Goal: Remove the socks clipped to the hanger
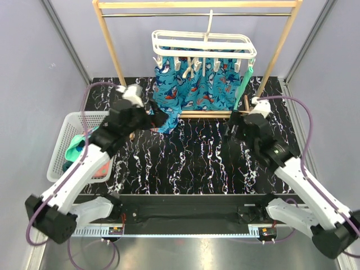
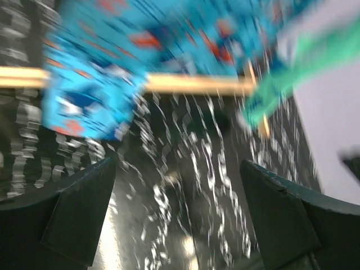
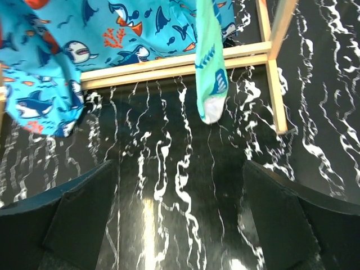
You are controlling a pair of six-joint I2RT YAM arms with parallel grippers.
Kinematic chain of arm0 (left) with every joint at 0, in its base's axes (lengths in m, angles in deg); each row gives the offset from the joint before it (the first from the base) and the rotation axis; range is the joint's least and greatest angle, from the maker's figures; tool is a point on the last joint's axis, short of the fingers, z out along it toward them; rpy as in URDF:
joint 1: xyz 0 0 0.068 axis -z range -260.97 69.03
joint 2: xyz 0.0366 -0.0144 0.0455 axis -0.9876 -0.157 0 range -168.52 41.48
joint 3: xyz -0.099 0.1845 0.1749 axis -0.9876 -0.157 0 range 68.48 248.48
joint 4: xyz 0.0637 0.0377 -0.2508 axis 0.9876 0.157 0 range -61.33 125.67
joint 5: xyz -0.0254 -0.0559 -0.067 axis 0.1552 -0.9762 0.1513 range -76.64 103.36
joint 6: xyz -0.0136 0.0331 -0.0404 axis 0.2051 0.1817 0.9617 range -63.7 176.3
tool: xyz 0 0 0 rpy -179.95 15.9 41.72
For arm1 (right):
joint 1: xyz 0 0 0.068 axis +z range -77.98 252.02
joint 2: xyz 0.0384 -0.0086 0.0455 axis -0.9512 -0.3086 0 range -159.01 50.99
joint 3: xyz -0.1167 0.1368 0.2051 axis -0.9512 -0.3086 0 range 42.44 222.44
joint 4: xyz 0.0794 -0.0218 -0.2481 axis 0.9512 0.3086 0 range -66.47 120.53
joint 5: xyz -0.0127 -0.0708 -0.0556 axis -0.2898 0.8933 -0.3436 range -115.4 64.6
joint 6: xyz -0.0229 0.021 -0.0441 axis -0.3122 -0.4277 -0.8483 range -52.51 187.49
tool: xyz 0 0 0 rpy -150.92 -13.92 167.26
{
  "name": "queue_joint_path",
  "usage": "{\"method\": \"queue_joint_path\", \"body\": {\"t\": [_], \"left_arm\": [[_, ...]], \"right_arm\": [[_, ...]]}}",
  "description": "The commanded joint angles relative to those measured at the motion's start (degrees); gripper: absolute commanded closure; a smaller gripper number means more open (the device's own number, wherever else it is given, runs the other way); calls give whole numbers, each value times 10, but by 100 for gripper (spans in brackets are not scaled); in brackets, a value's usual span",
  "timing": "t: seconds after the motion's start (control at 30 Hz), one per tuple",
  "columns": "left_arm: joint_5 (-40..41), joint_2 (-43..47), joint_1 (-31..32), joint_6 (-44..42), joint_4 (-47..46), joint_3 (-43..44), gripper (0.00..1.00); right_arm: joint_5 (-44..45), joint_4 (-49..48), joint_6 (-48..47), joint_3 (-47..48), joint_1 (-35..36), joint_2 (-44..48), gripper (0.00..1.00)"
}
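Note:
The mint-green sock's lower tip (image 1: 237, 106) (image 3: 214, 107) hangs outward of my right gripper's open fingers, and the sock dangles clear of the blue shorts, so next my right gripper needs to move outward onto that tip.
The white hanger (image 1: 202, 44) hangs by its hook from the metal rod. A pair of bright blue shark-print shorts is clipped under it, and a mint-green sock (image 1: 243, 81) hangs at its right end. My left gripper (image 1: 163, 119) is open beside the lower left end of the blue shorts (image 2: 95, 95), holding nothing; its wrist view is blurred, with the mint-green sock (image 2: 281, 79) at the right. My right gripper (image 1: 229, 132) is open and empty over the black tabletop, below the mint-green sock (image 3: 211, 67) and the blue shorts (image 3: 84, 39).
A tall wooden rail stand (image 1: 110, 50) carries the hanger; its base bars (image 3: 169, 66) lie on the black marbled table. A white mesh basket (image 1: 61, 147) at the left holds a teal sock (image 1: 76, 147) and a coral one (image 1: 102, 171). Grey walls close both sides.

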Motion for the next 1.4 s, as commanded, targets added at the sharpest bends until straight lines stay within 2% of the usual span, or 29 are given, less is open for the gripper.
{"method": "queue_joint_path", "body": {"t": [0.0,0.13,0.33,0.43,0.53,0.83,0.87,0.9,1.03,1.07,1.27,1.37], "left_arm": [[32,-34,72,-43,-44,36,4],[-3,-76,120,-73,-50,47,8],[5,-64,160,-112,-41,30,9],[5,-49,171,-111,-51,19,9],[2,-40,174,-109,-50,16,10],[25,-9,174,-119,-51,10,11],[26,-9,174,-120,-52,10,11],[28,-9,174,-122,-51,10,12],[39,-6,175,-129,-50,5,20],[39,-5,175,-133,-52,4,21],[52,-21,209,-148,-47,20,27],[51,-48,219,-143,-41,37,27]], "right_arm": [[34,-119,-16,-15,-1,-43,2],[66,-222,-34,-44,-3,-130,16],[128,-346,-72,-61,-24,-225,17],[153,-345,-70,-57,-42,-261,18],[136,-359,-68,-60,-66,-281,19],[83,-391,-70,-45,-98,-350,36],[80,-386,-72,-35,-97,-357,39],[78,-381,-71,-28,-98,-366,52],[58,-345,-56,-22,-98,-334,80],[53,-313,-41,-19,-97,-319,100],[-65,-141,9,5,-98,-192,100],[-109,-100,29,1,-96,-135,100]]}}
